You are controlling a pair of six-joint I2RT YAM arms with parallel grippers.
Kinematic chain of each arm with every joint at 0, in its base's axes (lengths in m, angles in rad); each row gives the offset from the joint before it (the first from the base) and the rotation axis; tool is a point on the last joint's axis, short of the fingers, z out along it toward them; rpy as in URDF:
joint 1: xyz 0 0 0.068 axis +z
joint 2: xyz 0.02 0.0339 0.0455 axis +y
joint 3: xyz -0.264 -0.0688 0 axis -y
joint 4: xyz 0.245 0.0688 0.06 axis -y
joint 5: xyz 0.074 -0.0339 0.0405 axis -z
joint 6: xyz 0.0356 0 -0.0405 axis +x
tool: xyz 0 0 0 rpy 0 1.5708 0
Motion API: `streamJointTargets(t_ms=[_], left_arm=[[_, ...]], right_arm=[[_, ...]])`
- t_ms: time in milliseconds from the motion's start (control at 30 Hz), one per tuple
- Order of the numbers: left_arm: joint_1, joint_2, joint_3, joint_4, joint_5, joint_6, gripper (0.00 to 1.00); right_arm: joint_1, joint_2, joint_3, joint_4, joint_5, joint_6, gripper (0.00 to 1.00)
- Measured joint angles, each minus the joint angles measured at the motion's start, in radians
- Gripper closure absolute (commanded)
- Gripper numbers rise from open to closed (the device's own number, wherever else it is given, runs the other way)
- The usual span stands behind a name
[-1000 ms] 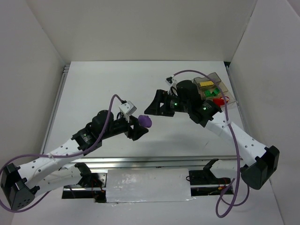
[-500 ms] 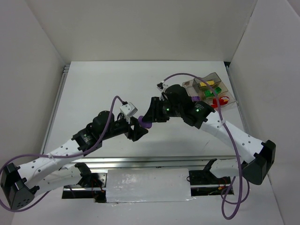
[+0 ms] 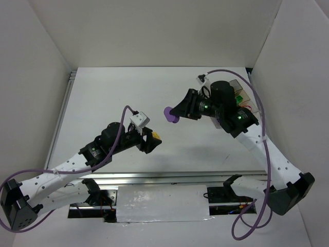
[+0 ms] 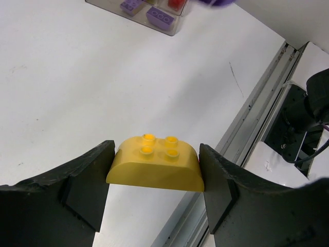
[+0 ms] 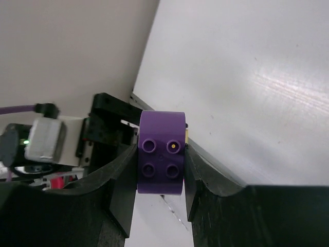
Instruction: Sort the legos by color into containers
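The tray's purple-brick section (image 3: 216,123) lies below my right gripper and to its right in the top view, so my right gripper should swing and tip down over it to release.
My left gripper (image 3: 152,139) is shut on a rounded yellow lego (image 4: 155,162), also visible in the top view (image 3: 154,136), held above the table's middle. My right gripper (image 3: 175,114) is shut on a rounded purple lego (image 5: 160,152), seen in the top view (image 3: 169,115), held in the air right of centre. The clear compartment tray (image 3: 241,95) stands at the far right, mostly hidden behind my right arm; a green brick (image 3: 239,96) shows in it. In the left wrist view the tray (image 4: 169,28) holds purple bricks (image 4: 160,16) and a red one (image 4: 176,4).
White walls enclose the table on three sides. A metal rail (image 3: 169,176) runs along the near edge, by the arm bases. The purple cables of both arms loop above the table.
My right gripper reached to my left gripper, took the purple lego off the yellow one and drew back right and up. My left gripper stayed put, now showing only the yellow lego.
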Motion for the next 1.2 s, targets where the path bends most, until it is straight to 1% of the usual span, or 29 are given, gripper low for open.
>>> streamJointTargets(t_ms=[100,167,233,300,367,400,467,500,533,633,733,767,833,867,900,933,967,1200], left_arm=[[0.000,0.000,0.000,0.000,-0.014,0.000,1.00],[0.000,0.000,0.000,-0.002,-0.024,-0.003,1.00],[-0.001,0.000,0.000,-0.006,-0.031,-0.018,1.00],[-0.002,0.000,0.001,-0.018,-0.039,-0.036,1.00],[-0.003,0.004,0.016,-0.046,-0.053,-0.074,1.00],[-0.004,0.012,0.035,-0.070,-0.061,-0.089,1.00],[-0.005,0.032,0.082,-0.107,-0.080,-0.133,1.00],[-0.005,0.039,0.102,-0.124,-0.089,-0.151,1.00],[-0.006,0.042,0.122,-0.144,-0.100,-0.168,1.00],[-0.007,0.042,0.159,-0.191,-0.129,-0.219,1.00],[-0.007,0.039,0.186,-0.254,-0.156,-0.260,1.00],[-0.007,0.040,0.199,-0.278,-0.168,-0.267,1.00],[-0.007,0.047,0.230,-0.317,-0.183,-0.286,1.00],[-0.007,0.051,0.245,-0.330,-0.189,-0.290,1.00],[-0.007,0.056,0.262,-0.342,-0.196,-0.293,1.00],[-0.007,0.061,0.277,-0.349,-0.200,-0.297,1.00],[-0.007,0.065,0.291,-0.355,-0.203,-0.307,1.00],[-0.003,0.100,0.342,-0.364,-0.206,-0.331,1.00]], right_arm=[[-0.053,-0.035,0.019,0.002,-0.019,-0.012,1.00],[-0.105,-0.050,0.021,-0.005,0.006,-0.036,1.00],[-0.196,-0.049,0.023,-0.024,0.091,-0.066,1.00],[-0.284,-0.004,0.032,-0.043,0.221,-0.096,1.00],[-0.351,0.079,0.064,-0.058,0.343,-0.121,1.00],[-0.388,0.156,0.102,-0.073,0.400,-0.132,1.00],[-0.430,0.304,0.170,-0.077,0.468,-0.145,1.00],[-0.440,0.348,0.189,-0.071,0.492,-0.148,1.00],[-0.467,0.455,0.225,-0.067,0.512,-0.151,1.00],[-0.502,0.643,0.278,-0.083,0.548,-0.155,0.95],[-0.521,0.762,0.332,-0.105,0.556,-0.157,0.89],[-0.523,0.790,0.355,-0.113,0.557,-0.158,0.80],[-0.523,0.832,0.403,-0.125,0.556,-0.158,0.71],[-0.523,0.847,0.427,-0.126,0.555,-0.159,0.52],[-0.523,0.859,0.448,-0.127,0.554,-0.161,0.43],[-0.523,0.867,0.467,-0.130,0.555,-0.161,0.32],[-0.523,0.871,0.481,-0.130,0.555,-0.163,0.01],[-0.523,0.866,0.499,-0.140,0.552,-0.172,0.00]])
